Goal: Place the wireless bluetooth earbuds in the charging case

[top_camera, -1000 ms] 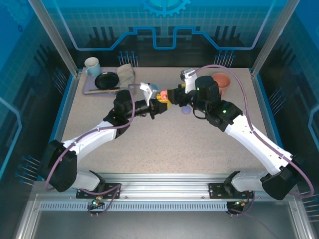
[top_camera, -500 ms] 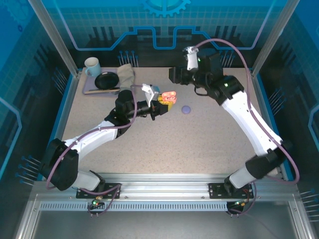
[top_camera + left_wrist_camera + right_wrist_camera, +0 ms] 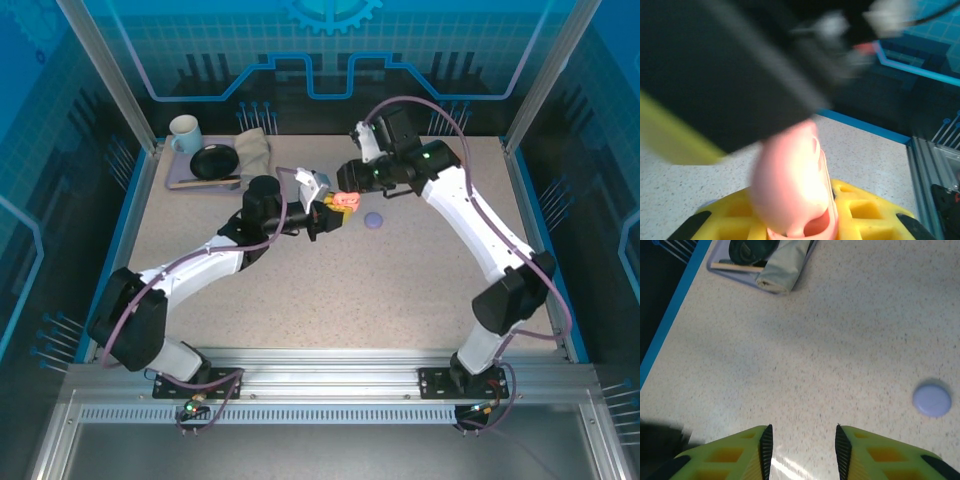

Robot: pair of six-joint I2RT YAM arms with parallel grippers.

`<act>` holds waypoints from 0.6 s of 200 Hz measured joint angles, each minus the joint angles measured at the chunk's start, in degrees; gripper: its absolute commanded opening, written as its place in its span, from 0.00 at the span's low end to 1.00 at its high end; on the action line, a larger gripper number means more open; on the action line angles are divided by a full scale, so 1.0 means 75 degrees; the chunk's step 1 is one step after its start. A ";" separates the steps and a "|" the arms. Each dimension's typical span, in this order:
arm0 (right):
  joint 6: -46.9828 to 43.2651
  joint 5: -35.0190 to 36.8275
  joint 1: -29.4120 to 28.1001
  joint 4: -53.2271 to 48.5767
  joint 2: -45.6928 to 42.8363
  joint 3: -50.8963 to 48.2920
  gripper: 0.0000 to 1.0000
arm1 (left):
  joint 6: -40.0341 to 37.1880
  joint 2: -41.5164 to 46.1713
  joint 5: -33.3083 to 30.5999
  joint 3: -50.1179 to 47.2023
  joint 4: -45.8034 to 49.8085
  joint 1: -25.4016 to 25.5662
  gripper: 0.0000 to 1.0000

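My left gripper will next lower the salmon-pink charging case onto the clear spot near the lilac round piece [image 3: 374, 220] and let go, because bare speckled tabletop lies below the gripper there.
My left gripper [image 3: 328, 213] is shut on the salmon-pink charging case [image 3: 346, 203] and holds it well above the table's middle. In the left wrist view the case [image 3: 790, 185] stands open between the yellow fingers [image 3: 865, 212], its lid up; whether earbuds sit inside is hidden by blur. My right gripper [image 3: 344, 186] hovers close above and behind the case, open, with nothing between its fingers [image 3: 802, 432]. A small lilac round piece [image 3: 374, 220] lies on the table right of the case, also seen from the right wrist [image 3: 932, 400]. The earbuds themselves are out of view.
A tray [image 3: 185, 182] at the back left carries a mug [image 3: 184, 132], a black dish [image 3: 214, 162] and a folded cloth [image 3: 254, 150]. The speckled table [image 3: 340, 290] lies bare in front of both grippers. Blue walls and metal posts ring it.
My right gripper drew back toward the rear wall, then came down over the pink case again with its jaws closer together. The left gripper shifted slightly right, still gripping the case.
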State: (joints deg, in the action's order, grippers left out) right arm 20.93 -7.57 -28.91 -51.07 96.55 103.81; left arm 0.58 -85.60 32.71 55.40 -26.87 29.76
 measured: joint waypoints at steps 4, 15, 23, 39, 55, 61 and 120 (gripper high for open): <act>0.0026 0.0020 -0.0023 0.0006 -0.0143 -0.0146 0.40 | 0.0073 -0.0061 0.0012 0.0026 -0.0032 -0.0035 0.00; 0.0064 0.0093 -0.0055 0.0192 -0.0513 -0.0533 0.40 | 0.0213 -0.0178 0.0055 0.0052 -0.0119 -0.0064 0.00; 0.0105 0.0105 -0.0055 0.0347 -0.0796 -0.0863 0.40 | 0.0344 -0.0254 0.0052 0.0052 -0.0189 -0.0067 0.00; 0.0239 0.0221 -0.0052 0.0653 -0.1265 -0.1498 0.46 | 0.0551 -0.0399 0.0067 0.0061 -0.0216 -0.0076 0.00; 0.0542 0.0356 0.0023 0.0699 -0.1702 -0.2200 0.54 | 0.0810 -0.0624 -0.0178 0.0230 -0.0178 -0.0175 0.00; 0.0659 0.0391 0.0105 0.0726 -0.1839 -0.2480 0.56 | 0.0933 -0.0734 -0.0280 0.0344 -0.0154 -0.0242 0.00; 0.1798 0.0819 0.1513 0.1218 -0.2328 -0.4788 0.59 | 0.2396 -0.2270 -0.0650 0.1413 0.1393 -0.0513 0.00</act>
State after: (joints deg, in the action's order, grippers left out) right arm 34.41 -1.43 -17.56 -41.93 79.09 67.90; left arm 18.55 -102.63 27.83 66.00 -16.43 25.91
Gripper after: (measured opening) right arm 0.588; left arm 0.223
